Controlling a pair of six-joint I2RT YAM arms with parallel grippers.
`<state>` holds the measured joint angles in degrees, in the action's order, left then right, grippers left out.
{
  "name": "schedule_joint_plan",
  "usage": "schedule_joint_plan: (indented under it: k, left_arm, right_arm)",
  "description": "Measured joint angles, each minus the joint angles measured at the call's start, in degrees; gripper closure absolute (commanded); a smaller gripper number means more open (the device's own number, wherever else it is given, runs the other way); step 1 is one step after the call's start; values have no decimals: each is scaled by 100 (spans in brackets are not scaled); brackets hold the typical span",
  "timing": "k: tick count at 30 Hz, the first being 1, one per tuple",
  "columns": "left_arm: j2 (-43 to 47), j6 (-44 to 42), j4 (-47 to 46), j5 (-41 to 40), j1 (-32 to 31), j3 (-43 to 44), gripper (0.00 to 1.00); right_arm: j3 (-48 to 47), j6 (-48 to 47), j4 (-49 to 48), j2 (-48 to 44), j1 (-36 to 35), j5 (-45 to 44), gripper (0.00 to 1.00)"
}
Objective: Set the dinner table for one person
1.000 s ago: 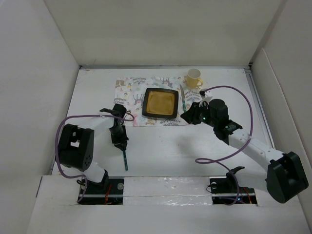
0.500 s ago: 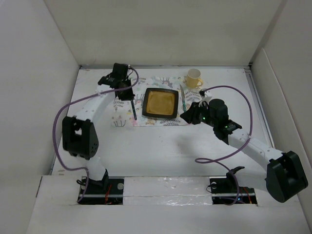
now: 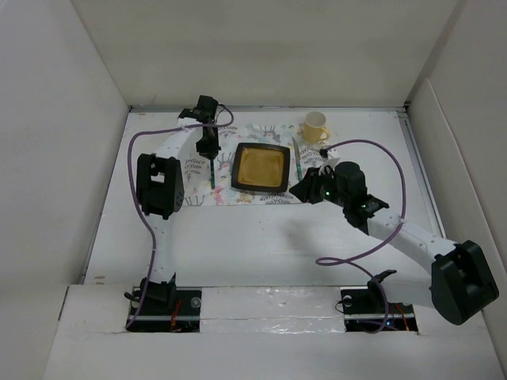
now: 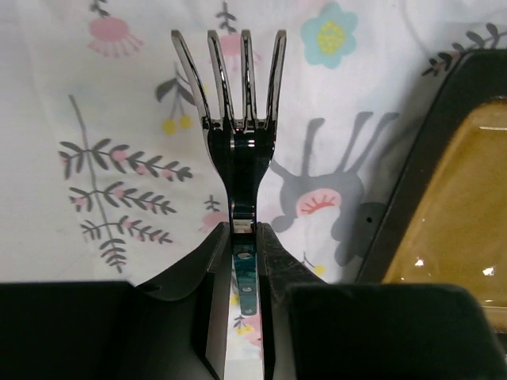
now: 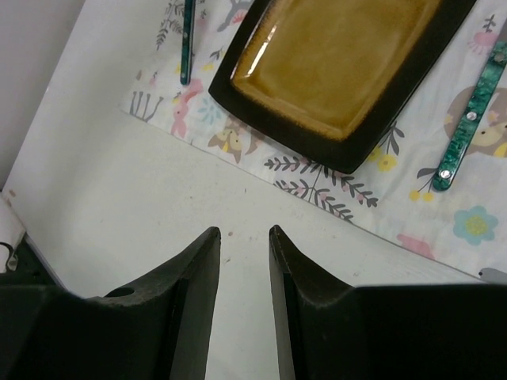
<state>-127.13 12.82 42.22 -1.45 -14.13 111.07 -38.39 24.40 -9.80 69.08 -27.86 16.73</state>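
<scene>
I will carry the fork [image 3: 212, 170] down onto the mat beside the plate with my left gripper next, because the green-handled utensil is already on the opposite side.
The dinner table [image 3: 261, 237] is a plain white top. On it lies a placemat [image 3: 200, 142] printed with animals and leaves, bearing a square dark plate [image 3: 260, 168] with an amber centre. My left gripper [image 3: 209, 146] is shut on a fork [image 3: 212, 170] with a teal handle, low over the mat just left of the plate. In the left wrist view the jaws [image 4: 244, 231] pinch the fork [image 4: 231, 87] at its neck, tines pointing away. My right gripper [image 3: 300, 192] is open and empty by the plate's near right corner, over bare table [image 5: 103, 182].
A yellow mug [image 3: 314, 127] stands at the mat's far right corner. A green-handled utensil [image 3: 298, 162] lies right of the plate, and shows in the right wrist view [image 5: 471, 111]. White wall panels [image 3: 47, 119] close in the table on three sides.
My left arm has swung from the table's near left to the far side, carrying the fork over the placemat and beside the plate. My right arm has barely moved.
</scene>
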Motion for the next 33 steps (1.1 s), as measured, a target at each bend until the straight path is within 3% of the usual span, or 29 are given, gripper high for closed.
schedule_joint_plan:
  k: [12, 15, 16, 19, 22, 25, 26, 30, 33]
  left_arm:
    - [-496, -101, -90, 153, 105, 313, 100]
    - [-588, -103, -122, 254, 101, 313, 89]
    - [-601, -101, -127, 278, 101, 313, 72]
    - [-610, -111, -142, 299, 101, 304, 44]
    - [-597, -68, -240, 304, 101, 291, 33]
    - [-518, -20, -262, 289, 101, 262, 31]
    - [-431, -4, -282, 286, 101, 214, 31]
    - [474, 101, -494, 118, 61, -330, 32]
    - [1895, 221, -896, 11, -11, -1132, 31]
  right_arm:
    - [-2, -22, 17, 382, -122, -74, 63]
    - [-2, -35, 22, 382, -153, -122, 63]
    - [-2, -42, 24, 382, -157, -144, 63]
    - [-2, -52, 35, 382, -170, -197, 63]
    - [-2, -68, 37, 382, -181, -269, 63]
    - [-2, -85, 44, 374, -186, -332, 63]
    - [-2, -92, 50, 363, -188, -365, 65]
    - [-2, -195, 105, 216, -245, -522, 100]
    - [-2, -249, 203, -81, -382, -673, 100]
